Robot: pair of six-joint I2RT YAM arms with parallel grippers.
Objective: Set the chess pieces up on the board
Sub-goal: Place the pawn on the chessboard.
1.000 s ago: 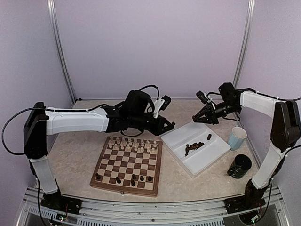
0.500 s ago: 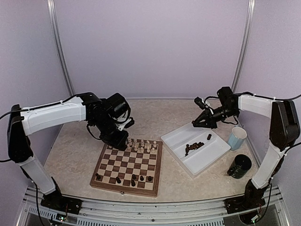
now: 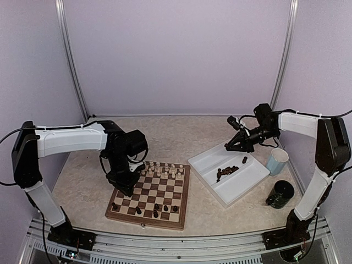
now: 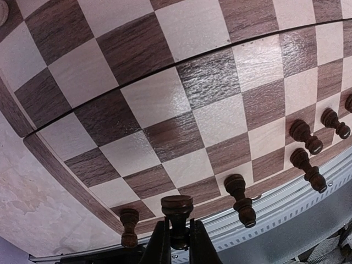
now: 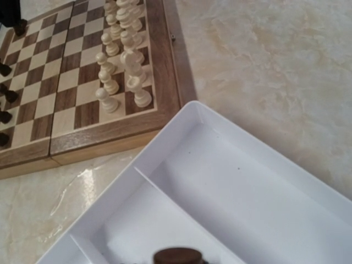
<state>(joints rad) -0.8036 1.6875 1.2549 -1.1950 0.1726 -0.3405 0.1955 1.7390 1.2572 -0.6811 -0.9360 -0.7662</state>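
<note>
The dark piece needs to go down onto an open square [image 3: 132, 205] next, after my left gripper moves slightly toward the middle of the board.
The board [image 3: 146, 218] lies at the front of the table, left of the middle. Cream pieces [image 3: 162, 169] fill its far rows, and a few dark pieces [image 3: 155, 209] stand on its near row. My left gripper [image 3: 124, 186] hangs over the board's left side, shut on a dark piece [image 4: 177, 212] held base down above the near-left squares [image 4: 165, 99]. My right gripper [image 3: 231, 145] hovers above the far corner of the white tray [image 3: 250, 186]. Its fingers are out of the wrist view, but the base of a dark piece [image 5: 177, 257] shows right in front of the camera.
Several dark pieces [image 3: 225, 172] lie loose in the tray. A pale blue cup [image 3: 278, 161] and a dark cup [image 3: 281, 193] stand at the tray's right. The right wrist view shows the board's rim [image 5: 165, 66], cream pieces [image 5: 124, 71] and the tray's divider [image 5: 181, 209].
My left arm has swung from behind the board's far right, round to its left side, and down over the near-left squares. My right gripper has shifted slightly over the tray.
</note>
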